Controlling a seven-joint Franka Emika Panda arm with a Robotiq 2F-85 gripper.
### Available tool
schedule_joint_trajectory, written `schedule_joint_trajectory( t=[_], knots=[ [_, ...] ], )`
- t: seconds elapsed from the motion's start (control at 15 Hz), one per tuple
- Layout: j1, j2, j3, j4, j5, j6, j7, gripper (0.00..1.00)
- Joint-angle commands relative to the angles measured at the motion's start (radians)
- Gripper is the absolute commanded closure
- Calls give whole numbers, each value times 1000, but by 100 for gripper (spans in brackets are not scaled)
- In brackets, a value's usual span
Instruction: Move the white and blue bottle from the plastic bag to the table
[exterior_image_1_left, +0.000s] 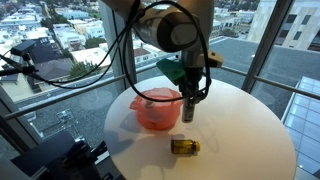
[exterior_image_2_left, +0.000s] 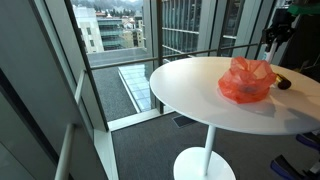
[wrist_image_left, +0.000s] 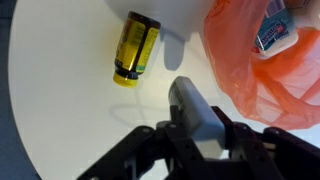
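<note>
I need to lower the pale bottle (wrist_image_left: 193, 108) next onto the bare tabletop (wrist_image_left: 160, 70) beside the yellow bottle, clear of the bag, and let go of it, because that spot is below my gripper.
In the wrist view my gripper (wrist_image_left: 198, 138) is shut on a pale grey-white oblong bottle (wrist_image_left: 193, 108), which I take for the white and blue bottle; its end sticks out past the jaws. It hangs a little above the white table (wrist_image_left: 60, 90), just beside the orange plastic bag (wrist_image_left: 262, 75). In an exterior view the gripper (exterior_image_1_left: 188, 113) hangs at the bag's (exterior_image_1_left: 157, 108) right side. Another white item with blue print (wrist_image_left: 276, 30) lies inside the bag. The gripper (exterior_image_2_left: 270, 48) shows small at the far edge of the table in an exterior view.
A dark bottle with a yellow label and cap (wrist_image_left: 135, 48) lies on its side on the round table (exterior_image_1_left: 240, 130), in front of the gripper and the bag. The table stands on one pedestal by tall windows, with railings (exterior_image_2_left: 120, 65) around it.
</note>
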Motion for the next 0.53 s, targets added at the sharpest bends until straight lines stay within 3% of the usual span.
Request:
schedule_joint_trajectory(
  t=[0.0, 0.47],
  knots=[
    [-9, 36, -8, 2, 1, 21, 12, 90],
    [-30, 93, -26, -18, 46, 83, 18, 90]
  ],
)
